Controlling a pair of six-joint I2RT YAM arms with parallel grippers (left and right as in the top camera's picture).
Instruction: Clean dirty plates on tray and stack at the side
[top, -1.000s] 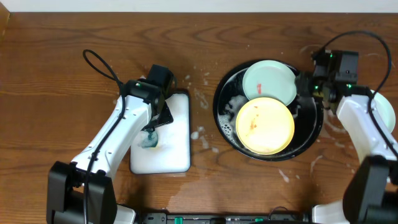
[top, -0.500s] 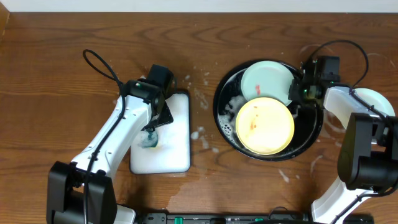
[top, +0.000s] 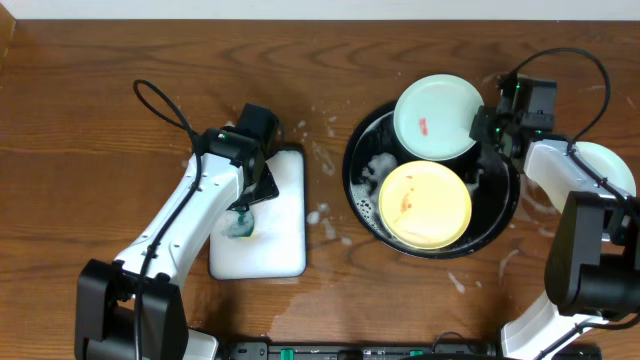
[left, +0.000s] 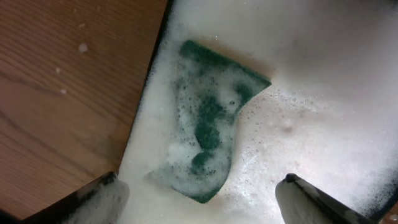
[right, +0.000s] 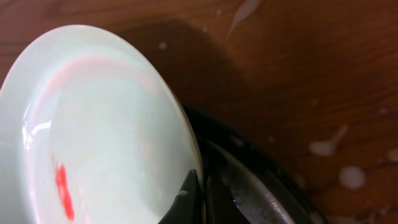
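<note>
I should lower my left gripper into the dish, with one fingertip on each side of the green sponge (top: 240, 224) in the foam.
A mint-green plate (top: 435, 117) with a red smear is lifted and tilted over the back rim of the black tray (top: 365, 215). My right gripper (top: 482, 128) is shut on its right edge; in the right wrist view the fingers (right: 200, 194) pinch the plate's rim (right: 93, 137). A yellow plate (top: 425, 204) with red smears lies flat in the tray. Another pale plate (top: 607, 163) shows at the far right, mostly hidden by my right arm. My left gripper (top: 247, 205) is open over a green soapy sponge (left: 208, 143), its fingers (left: 202, 202) apart on either side.
The sponge (top: 240, 226) lies in a white rectangular dish full of foam (top: 285, 240) left of the tray. Foam blobs (top: 322, 215) dot the wooden table between dish and tray. Suds (top: 372, 175) sit in the tray's left part.
The right gripper has closed on the mint-green plate's edge and raised it up and back, out from under the yellow plate. The left arm has not moved.
</note>
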